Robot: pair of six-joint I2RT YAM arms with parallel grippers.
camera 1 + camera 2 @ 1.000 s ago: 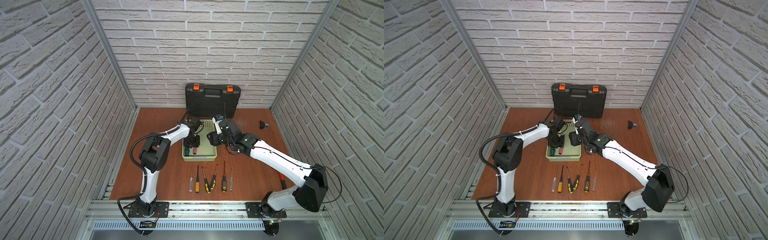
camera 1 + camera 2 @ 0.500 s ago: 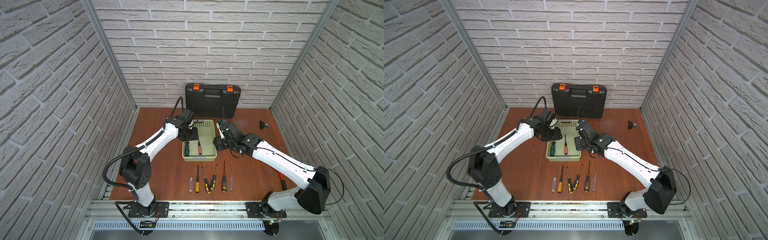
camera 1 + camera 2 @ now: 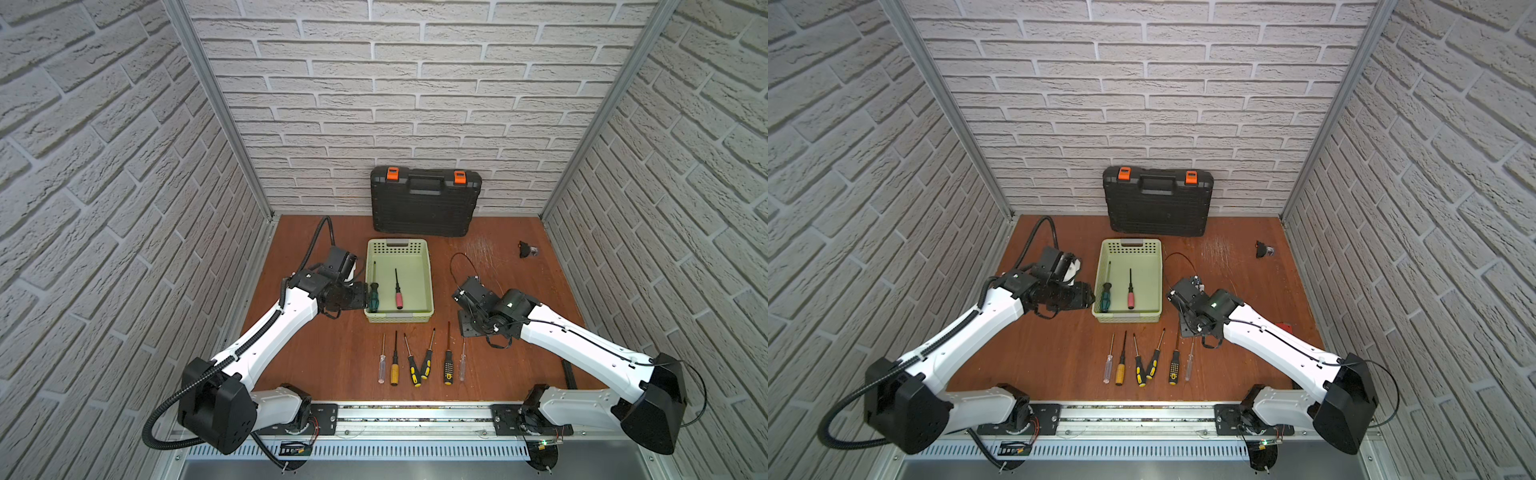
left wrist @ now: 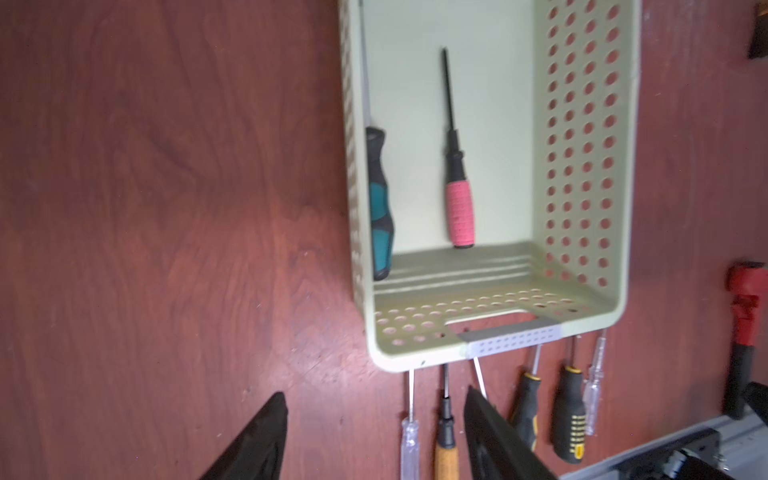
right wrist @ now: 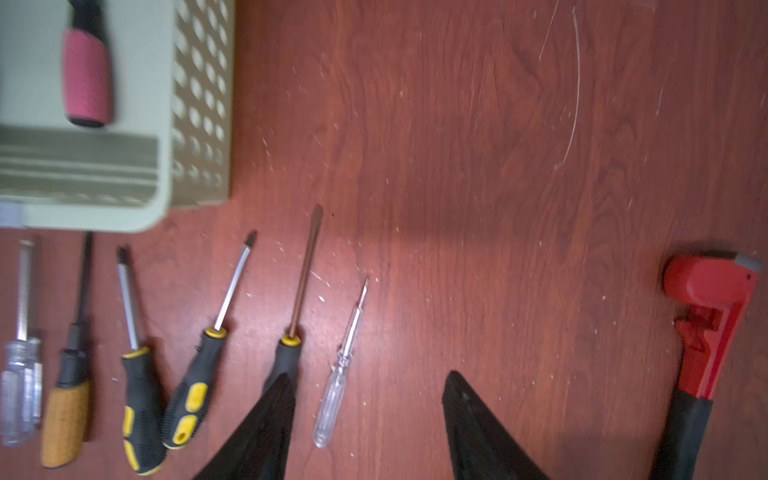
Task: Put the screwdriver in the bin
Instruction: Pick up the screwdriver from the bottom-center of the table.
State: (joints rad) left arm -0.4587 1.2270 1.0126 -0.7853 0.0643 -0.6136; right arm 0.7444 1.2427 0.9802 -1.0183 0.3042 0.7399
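Observation:
My right gripper moves back and down next and closes on the clear handle of the small screwdriver (image 3: 462, 368) (image 5: 333, 396), since that lies below it and nearer my base.
The pale green bin (image 3: 398, 248) (image 3: 1130, 249) stands mid-table. Two screwdrivers lie inside it: a teal-handled one (image 3: 374, 297) (image 4: 380, 208) along its left wall and a pink-handled one (image 3: 399, 300) (image 4: 459, 212) in the middle. Several more screwdrivers (image 3: 420, 360) (image 5: 189, 399) lie in a row on the table in front of the bin. My left gripper (image 3: 360, 296) (image 4: 376, 392) sits just outside the bin's left wall, open and empty. Off the bin's front right corner, my right gripper (image 3: 468, 326) (image 5: 369, 376) hangs open and empty over a small clear-handled screwdriver (image 5: 338, 374).
A black toolcase (image 3: 426, 201) with orange latches leans on the back wall. A red pipe wrench (image 5: 706, 328) lies at the right, near the right arm. A small black part (image 3: 527, 249) sits at the far right. Brick walls close in three sides.
The left gripper came off the bin's inside to its left side and opened wider; the teal-handled screwdriver stays in the bin. The right gripper drew back from the bin's right rim toward the front right.

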